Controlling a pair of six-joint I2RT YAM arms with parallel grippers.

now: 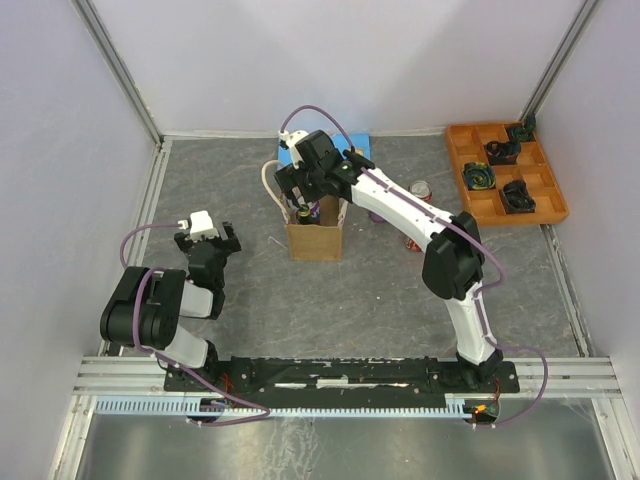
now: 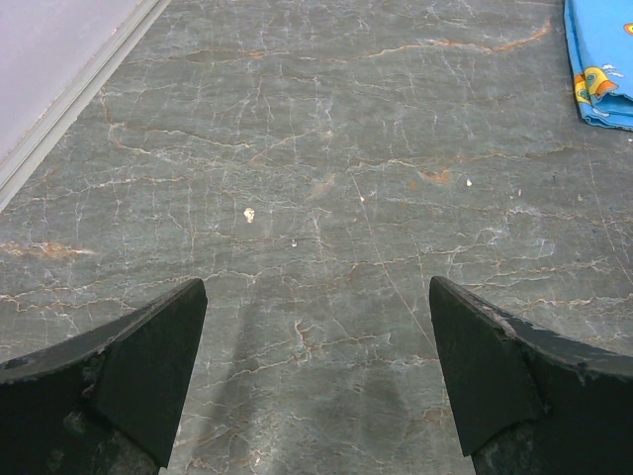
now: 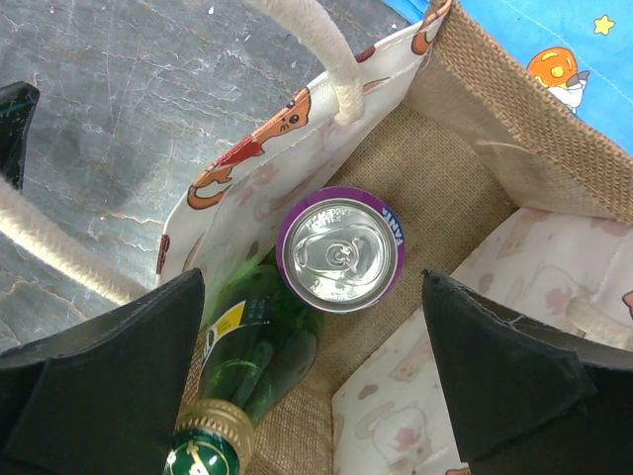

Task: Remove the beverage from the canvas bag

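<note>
The Fanta can's silver top [image 1: 315, 210] [image 3: 339, 253] faces up below, so my right gripper should next lower its open fingers into the bag on both sides of the can's top and close on the can's sides.
The tan canvas bag [image 1: 316, 238] stands upright mid-table with cream rope handles [image 3: 326, 54]. Its inside [image 3: 435, 188] holds a purple Fanta can [image 3: 341, 249] standing upright and a green glass bottle [image 3: 247, 356] with a gold-foiled cap [image 3: 205, 450] leaning beside it. My right gripper [image 1: 300, 196] [image 3: 315, 381] hovers open just above the bag's mouth, one finger on each side of the bottle and can, touching neither. My left gripper [image 1: 206, 241] [image 2: 316, 376] is open and empty over bare table at the left, far from the bag.
A flat blue cloth [image 1: 325, 150] [image 2: 600, 59] lies behind the bag. Two cans [image 1: 420, 190] lie on the table under the right arm. An orange compartment tray [image 1: 505, 172] with dark items sits at the back right. Walls enclose the table.
</note>
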